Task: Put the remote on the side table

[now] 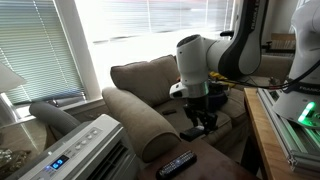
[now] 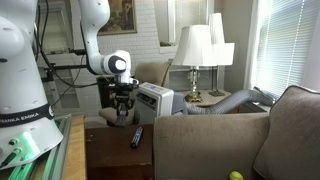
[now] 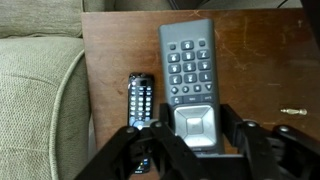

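Observation:
My gripper should next lower the held remote onto the bare tabletop [image 2: 124,141] beside the slimmer remote and let go, because that clear spot is below my gripper.
My gripper [image 3: 197,132] is shut on the remote [image 3: 190,60], a dark bar with dark buttons and a square pad, a finger on each long side. It hangs a little above the side table [image 3: 260,60], whose top is dark brown and smooth. In both exterior views the gripper [image 1: 203,120] [image 2: 124,108] points down over the side table [image 1: 222,160] [image 2: 108,160], beside the couch arm. A second, slimmer remote with pale buttons [image 3: 140,100] [image 1: 177,163] [image 2: 137,137] lies flat on the table top near the couch.
The couch arm [image 1: 140,118] [image 3: 35,100] borders the table. A white appliance [image 1: 90,148] [image 2: 155,100] stands close by. A wooden bench with green-lit equipment [image 1: 292,128] [image 2: 30,150] flanks the table. A small metal piece [image 3: 293,111] lies on the table. Lamps [image 2: 195,50] stand behind.

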